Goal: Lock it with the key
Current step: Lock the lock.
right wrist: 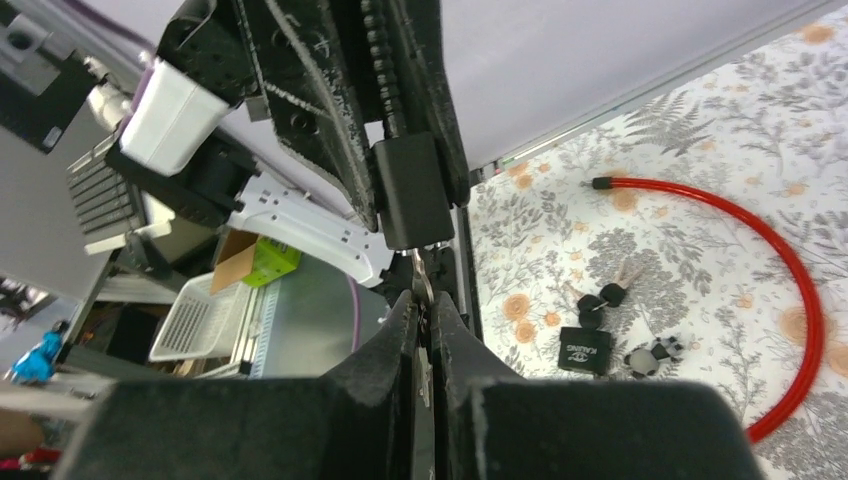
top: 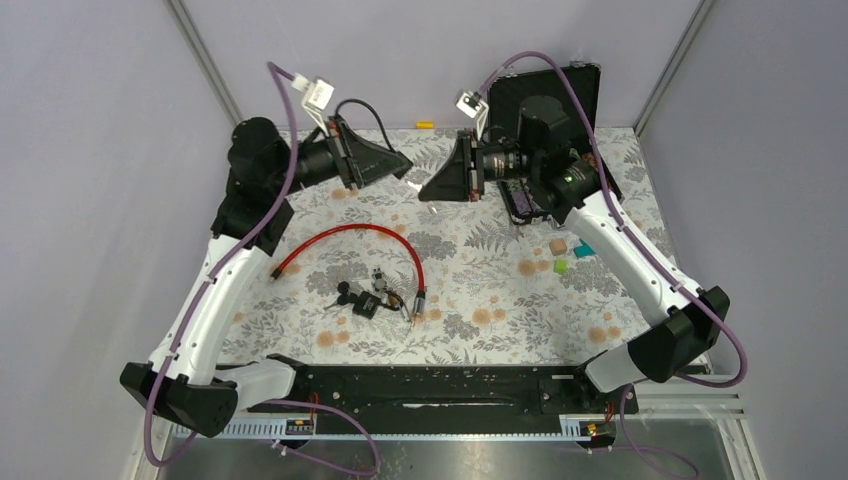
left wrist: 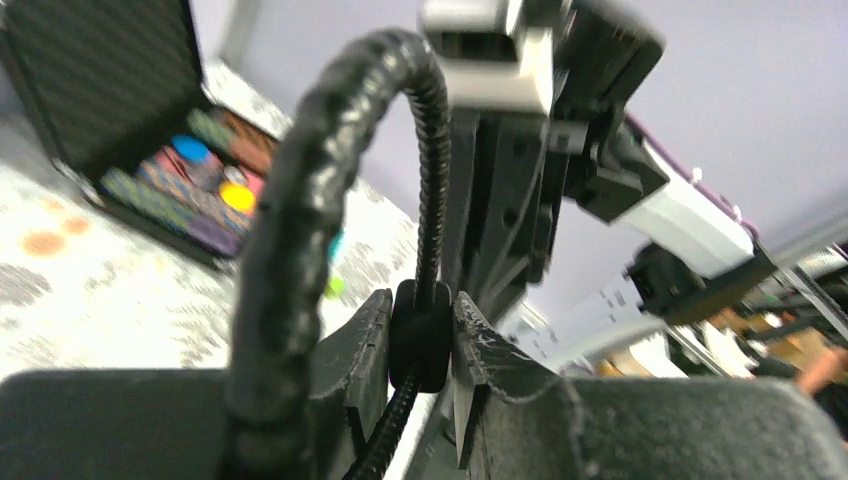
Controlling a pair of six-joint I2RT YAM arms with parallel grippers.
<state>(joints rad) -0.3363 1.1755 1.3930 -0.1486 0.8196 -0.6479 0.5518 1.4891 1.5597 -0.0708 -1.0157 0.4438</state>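
My right gripper will draw away next, tilt downward, then lower to the table [top: 482,232] beside the open case. The key's tip still meets the body of the lock.
My left gripper [left wrist: 420,340] is shut on the black lock body [left wrist: 420,335] of a black cable lock, whose ribbed cable [left wrist: 290,230] loops up past the camera. Facing it, my right gripper [right wrist: 424,310] is shut on a metal key [right wrist: 422,283]. The key's tip meets the underside of the lock body [right wrist: 410,190]. From above, the left gripper [top: 403,166] and the right gripper [top: 430,188] meet tip to tip over the far middle of the table. The cable [top: 365,108] arches behind them.
On the floral table lie a red cable lock [top: 350,232], a bunch of spare keys [top: 345,293] and a small black block [top: 365,308]. An open black case [top: 545,100] stands at the far right, with small coloured blocks [top: 560,255] in front of it.
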